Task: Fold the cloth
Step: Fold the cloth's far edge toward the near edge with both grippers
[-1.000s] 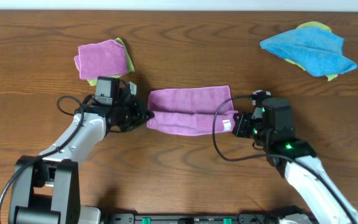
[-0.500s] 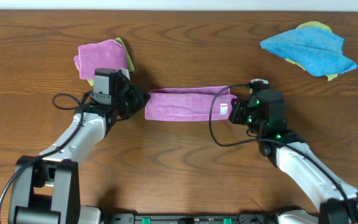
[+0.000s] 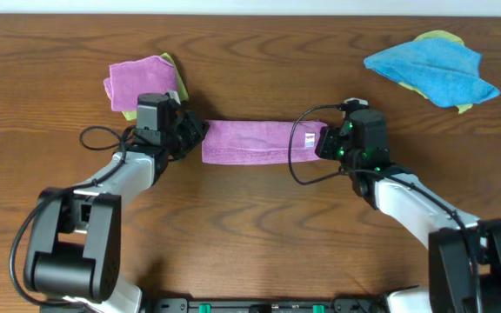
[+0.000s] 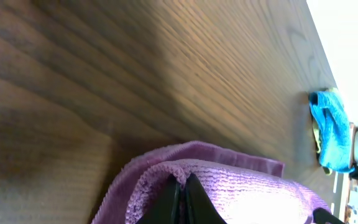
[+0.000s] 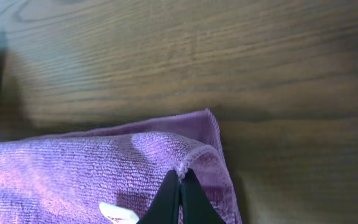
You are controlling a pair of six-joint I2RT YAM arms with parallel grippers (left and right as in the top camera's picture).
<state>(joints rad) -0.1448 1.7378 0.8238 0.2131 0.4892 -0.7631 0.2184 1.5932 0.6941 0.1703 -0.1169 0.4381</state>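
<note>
My right gripper moves outward and down over the lower layer's far corner (image 3: 322,123) (image 5: 206,119) next and releases the cloth's held hem, since that corner peeks out beyond the hem.
The cloth (image 3: 259,142) is a lilac towel lying as a long narrow band across the middle of the table, its white tag (image 3: 311,141) near the right end. My left gripper (image 3: 200,139) is shut on the cloth's left end, and the pinched hem shows between its black fingers (image 4: 173,202). On the right end my right gripper (image 3: 322,143) is shut on the cloth too, the hem (image 5: 194,158) nipped at its fingertips (image 5: 169,199), with the tag (image 5: 118,213) just to the left of them.
A folded purple cloth (image 3: 143,83) over a yellow-green one lies at the back left, close to my left arm. At the back right a bright blue cloth (image 3: 433,68) is crumpled over another yellow-green one. Black cables loop beside both wrists.
Both grippers have carried the cloth's near edge away from me over its far edge. The cloth is now a band half as deep, and both wrists sit farther back on the table.
</note>
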